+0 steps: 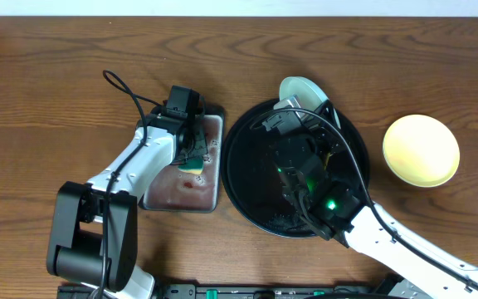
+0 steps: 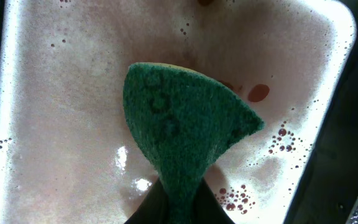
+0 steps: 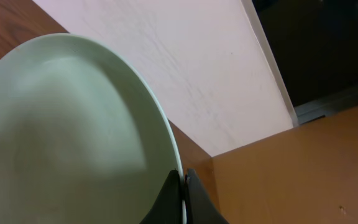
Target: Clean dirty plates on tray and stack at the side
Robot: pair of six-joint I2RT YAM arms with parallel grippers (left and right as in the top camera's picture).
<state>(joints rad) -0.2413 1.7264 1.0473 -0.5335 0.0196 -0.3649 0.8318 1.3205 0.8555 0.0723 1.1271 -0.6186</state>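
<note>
The left gripper moves down to the reddish liquid in the metal pan next and releases the green sponge (image 2: 179, 130). The reason is that the side of the mint-blue plate I see looks clean.
A pale mint-blue plate (image 1: 302, 90) is held tilted up on edge over the far rim of the black tray (image 1: 247, 178). My right gripper (image 1: 299, 110) is shut on its rim. In the right wrist view the fingers (image 3: 183, 177) pinch the plate (image 3: 73, 137) at its edge, and the face I see looks clean. A yellow plate (image 1: 421, 150) lies on the bare wood to the right of the tray. My left gripper (image 1: 192, 149) is shut on a green sponge (image 2: 179, 130) held over the metal pan (image 2: 61, 124).
The rectangular metal pan (image 1: 177, 193), with reddish liquid and bubbles in it, sits just left of the tray. A black cable (image 1: 127, 91) loops above the left arm. Bare wood tabletop (image 1: 40, 100) lies at the far left and behind the yellow plate.
</note>
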